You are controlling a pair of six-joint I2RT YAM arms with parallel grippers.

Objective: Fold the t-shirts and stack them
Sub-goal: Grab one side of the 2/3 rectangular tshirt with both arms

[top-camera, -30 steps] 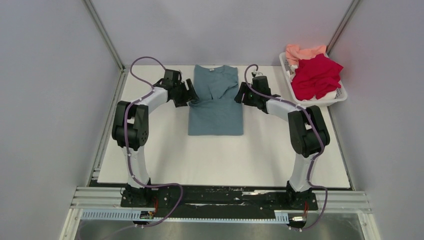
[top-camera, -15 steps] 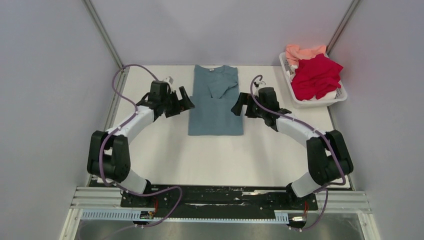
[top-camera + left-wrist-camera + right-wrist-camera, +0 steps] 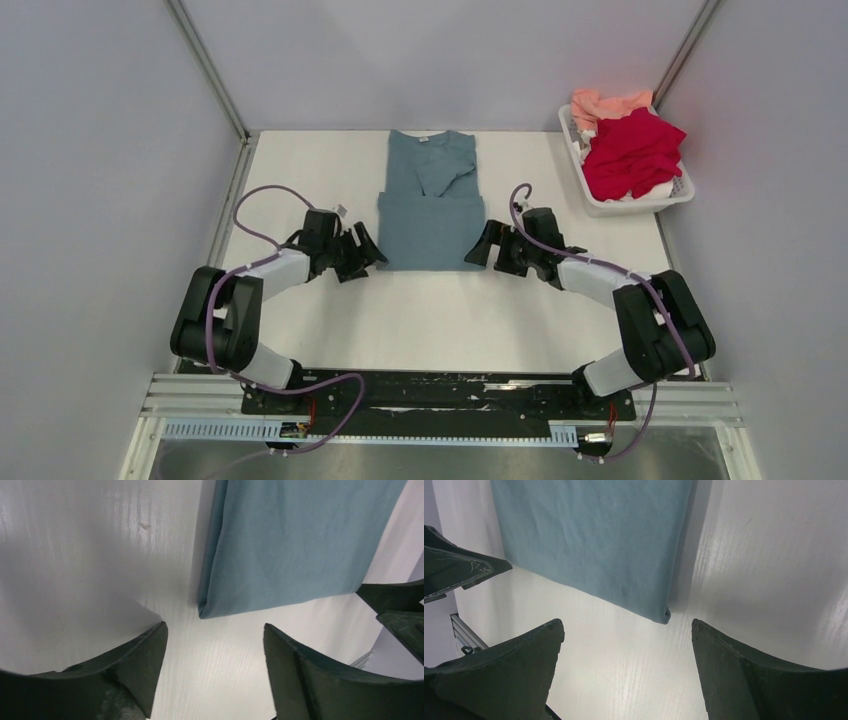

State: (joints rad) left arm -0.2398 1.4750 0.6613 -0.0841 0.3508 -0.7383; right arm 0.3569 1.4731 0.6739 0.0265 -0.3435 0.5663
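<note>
The robot's right hand needs to go down next onto the teal-blue t-shirt's near corner on the basket side, because that corner shows between the open fingers and is still clear of both.
The teal-blue t-shirt [image 3: 430, 200] lies flat at the table's back centre, sleeves folded in, a small white tag at its collar. My left gripper [image 3: 368, 252] is open and empty, just left of the shirt's near left corner [image 3: 206, 611]. My right gripper [image 3: 481, 247] is open and empty, just right of the near right corner [image 3: 663, 616]. Neither touches the cloth. The crimson red t-shirt [image 3: 632, 152] and the salmon-pink t-shirt [image 3: 600, 104] lie crumpled in the basket.
The white slotted basket [image 3: 640, 203] stands at the back right of the white table [image 3: 440, 320]. Grey walls and metal posts close in the back and sides. The arm bases sit on the black rail at the near edge.
Both grippers moved from the shirt's mid sides toward me, down to its near corners. Both arms have lowered and drawn back. The shirt has not moved.
</note>
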